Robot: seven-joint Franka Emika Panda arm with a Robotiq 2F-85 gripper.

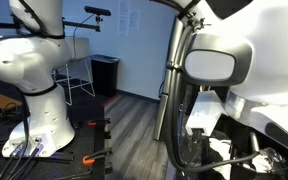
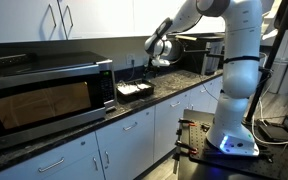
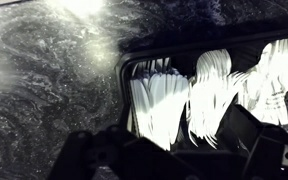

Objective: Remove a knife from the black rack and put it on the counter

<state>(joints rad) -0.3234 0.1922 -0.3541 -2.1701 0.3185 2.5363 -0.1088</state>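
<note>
My gripper is to go down next with its fingers open to the white cutlery below in the rack's end section, onto its pieces nearest the rack's middle section [image 3: 175, 108], to grip the knife.
The black rack [image 3: 206, 47] sits on the dark speckled counter [image 3: 44, 85] and has three compartments of white plastic cutlery [image 3: 162, 105]. I cannot tell which pieces are knives. In the wrist view my gripper [image 3: 174, 152] hovers above the rack's near edge, its dark fingers apart with nothing between them. In an exterior view the gripper [image 2: 157, 58] hangs above and just right of the rack [image 2: 134, 91] on the counter [image 2: 124, 108]. The rack and counter are partly in sight at the lower right of the other exterior view, largely hidden by my arm.
A microwave [image 2: 44, 95] stands on the counter left of the rack. Upper cabinets [image 2: 64, 20] hang above. Dark appliances [image 2: 199, 50] sit behind my arm. A white robot base [image 1: 39, 85] and cables stand on a black table.
</note>
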